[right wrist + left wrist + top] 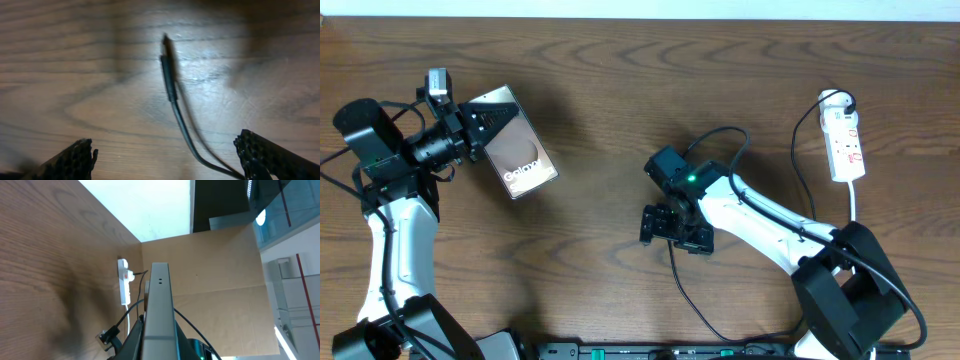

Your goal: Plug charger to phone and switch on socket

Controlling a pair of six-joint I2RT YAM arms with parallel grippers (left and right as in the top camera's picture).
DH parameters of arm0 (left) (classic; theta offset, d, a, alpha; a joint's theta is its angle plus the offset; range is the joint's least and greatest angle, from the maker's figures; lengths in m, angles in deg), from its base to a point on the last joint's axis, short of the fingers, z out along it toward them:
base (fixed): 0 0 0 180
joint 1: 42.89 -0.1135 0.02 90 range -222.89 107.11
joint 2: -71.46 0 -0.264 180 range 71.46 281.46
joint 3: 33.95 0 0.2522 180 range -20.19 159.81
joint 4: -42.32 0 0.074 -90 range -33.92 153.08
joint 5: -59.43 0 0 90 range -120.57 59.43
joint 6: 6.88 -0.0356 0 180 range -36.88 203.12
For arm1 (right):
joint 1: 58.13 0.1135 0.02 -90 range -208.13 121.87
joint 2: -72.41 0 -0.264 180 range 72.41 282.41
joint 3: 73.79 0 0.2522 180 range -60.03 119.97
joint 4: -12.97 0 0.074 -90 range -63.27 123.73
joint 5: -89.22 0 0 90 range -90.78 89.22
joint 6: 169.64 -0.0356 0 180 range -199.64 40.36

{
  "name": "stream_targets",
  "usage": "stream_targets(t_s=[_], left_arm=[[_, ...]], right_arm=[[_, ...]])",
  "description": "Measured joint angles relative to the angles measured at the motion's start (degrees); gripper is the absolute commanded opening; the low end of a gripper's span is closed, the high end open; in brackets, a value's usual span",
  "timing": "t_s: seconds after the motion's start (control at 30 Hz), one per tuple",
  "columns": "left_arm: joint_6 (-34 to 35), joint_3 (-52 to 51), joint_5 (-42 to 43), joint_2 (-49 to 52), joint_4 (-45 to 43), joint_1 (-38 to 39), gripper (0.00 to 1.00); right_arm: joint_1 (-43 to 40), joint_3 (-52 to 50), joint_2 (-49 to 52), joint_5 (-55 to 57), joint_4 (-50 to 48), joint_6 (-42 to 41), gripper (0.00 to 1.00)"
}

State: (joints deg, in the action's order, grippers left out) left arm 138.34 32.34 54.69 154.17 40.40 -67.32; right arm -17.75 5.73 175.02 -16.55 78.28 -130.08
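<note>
The charger's plug end lies on the wood below my right gripper. My right gripper lowers its open fingers next and closes on its black sleeve (168, 78), leaving the plug's tip clear.
My left gripper (470, 130) is shut on the phone (517, 150) and holds it tilted above the table's left side. In the left wrist view the phone shows edge-on (159, 305) between the fingers. The charger's plug tip (169, 70) lies on the wood, with its thin black cable (182, 130) running back between the spread fingers of my right gripper (167, 152), which is open and empty above it. In the overhead view my right gripper (675, 228) is at mid-table and hides the tip; the cable (678, 275) trails toward the front edge. The socket (845, 140) lies at the far right.
The socket also shows in the left wrist view (123, 280), with a black-corded plug at its far end (840, 100) and a white cord (853, 205) running toward the right arm's base. A black bar (650, 350) lines the table's front edge.
</note>
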Motion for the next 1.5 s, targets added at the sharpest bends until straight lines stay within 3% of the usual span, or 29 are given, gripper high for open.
stream_targets(t_s=[0.13, 0.6, 1.17, 1.5], left_arm=[[0.00, 0.00, 0.00, 0.00, 0.00, 0.00, 0.07], [-0.02, 0.00, 0.00, 0.00, 0.00, 0.00, 0.07], [-1.05, 0.00, 0.02, 0.00, 0.00, 0.00, 0.07], [-1.09, 0.00, 0.00, 0.00, 0.02, 0.00, 0.07]], right_arm=[[0.00, 0.31, 0.98, 0.44, 0.42, 0.50, 0.76], [0.00, 0.52, 4.83, 2.40, -2.36, 8.31, 0.72], [-0.02, 3.04, 8.33, 3.54, -2.91, 10.58, 0.43], [-0.02, 3.15, 8.81, 2.12, -2.99, 10.75, 0.08]])
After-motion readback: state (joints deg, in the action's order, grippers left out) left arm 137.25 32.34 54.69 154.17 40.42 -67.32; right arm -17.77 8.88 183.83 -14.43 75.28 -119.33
